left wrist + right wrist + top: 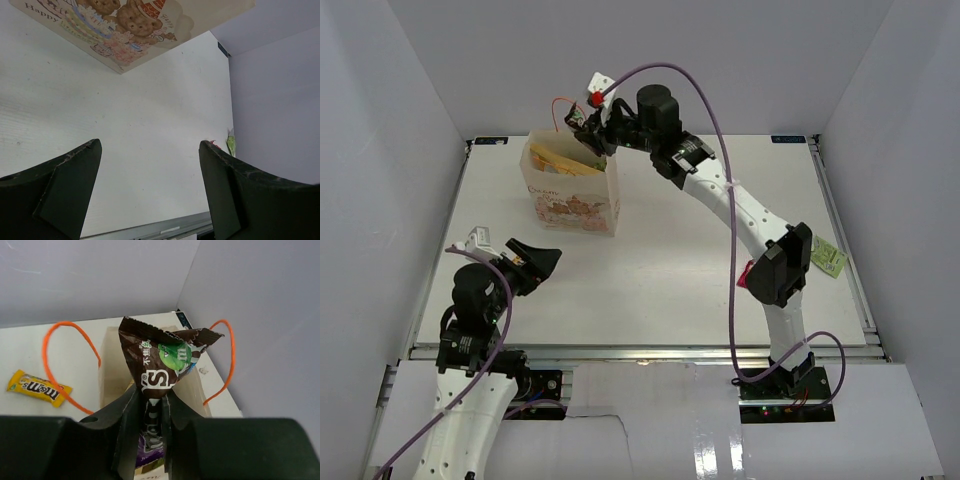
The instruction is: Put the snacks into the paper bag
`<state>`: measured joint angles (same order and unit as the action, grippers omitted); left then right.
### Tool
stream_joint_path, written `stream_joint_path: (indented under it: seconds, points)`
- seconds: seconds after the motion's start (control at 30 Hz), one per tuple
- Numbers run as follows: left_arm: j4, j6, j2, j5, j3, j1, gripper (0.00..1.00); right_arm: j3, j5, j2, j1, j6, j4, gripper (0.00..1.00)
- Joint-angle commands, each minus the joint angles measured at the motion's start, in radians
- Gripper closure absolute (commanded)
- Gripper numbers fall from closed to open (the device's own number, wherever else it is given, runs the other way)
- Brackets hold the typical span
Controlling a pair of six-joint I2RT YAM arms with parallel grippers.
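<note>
The yellow candy packet is still outside the bag, so I need to tilt my open left gripper downward and lower it over the packet's middle to close there.
My right gripper hangs over the open top of the cream paper bag and is shut on a brown candy packet with a green figure on it. In the right wrist view the gripper pinches the packet's middle above the bag's mouth. A gold chip bag sticks up inside the paper bag. A yellow candy packet lies on the table beside the bag. My left gripper is open and empty, short of the bag's printed front.
A small green packet lies near the table's right edge and also shows in the left wrist view. A red-pink pouch lies partly hidden behind the right arm. The bag's orange-red cord handles stand up on both sides of the held packet.
</note>
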<state>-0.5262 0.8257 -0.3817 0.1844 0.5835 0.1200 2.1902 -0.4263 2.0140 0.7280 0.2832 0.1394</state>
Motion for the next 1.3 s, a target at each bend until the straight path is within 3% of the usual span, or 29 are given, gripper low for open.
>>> stream_joint_path:
  seconds: [0.0, 0.23, 0.33, 0.5, 0.67, 0.73, 0.87, 0.97, 1.07, 1.13, 1.27]
  points:
    - [-0.02, 0.015, 0.02, 0.009, 0.01, 0.001, 0.11, 0.034, 0.104, 0.035, 0.021, -0.029, -0.148, 0.75]
    - [-0.037, 0.012, 0.024, 0.006, 0.016, 0.001, 0.11, 0.003, 0.262, 0.101, 0.031, 0.034, -0.205, 0.66]
    - [-0.038, 0.01, 0.021, 0.003, 0.013, 0.001, 0.11, -0.055, 0.282, 0.091, 0.031, 0.072, -0.213, 0.47]
    - [-0.055, -0.011, -0.019, -0.04, 0.035, 0.0, 0.11, -0.093, 0.308, 0.045, 0.028, 0.082, -0.209, 0.44]
    - [-0.121, -0.081, -0.166, -0.129, 0.12, 0.0, 0.11, -0.078, 0.227, -0.046, -0.025, 0.008, -0.101, 0.44]
    - [-0.159, -0.111, -0.225, -0.173, 0.176, 0.0, 0.11, -0.098, 0.083, -0.112, -0.058, 0.002, 0.003, 0.44]
    - [-0.179, -0.235, -0.413, -0.244, 0.272, 0.0, 0.11, -0.338, -0.181, -0.291, -0.165, 0.054, 0.168, 0.39]
    - [-0.176, -0.366, -0.538, -0.264, 0.32, 0.001, 0.12, -0.578, -0.236, -0.409, -0.234, 0.137, 0.23, 0.3]
    - [-0.149, -0.505, -0.603, -0.275, 0.334, 0.001, 0.16, -0.758, -0.287, -0.518, -0.324, 0.175, 0.246, 0.29]
    - [-0.135, -0.679, -0.643, -0.27, 0.331, 0.001, 0.16, -0.896, -0.319, -0.561, -0.395, 0.206, 0.264, 0.28]
    - [-0.052, -0.91, -0.666, -0.332, 0.274, 0.0, 0.14, -1.055, -0.358, -0.652, -0.478, 0.266, 0.295, 0.28]
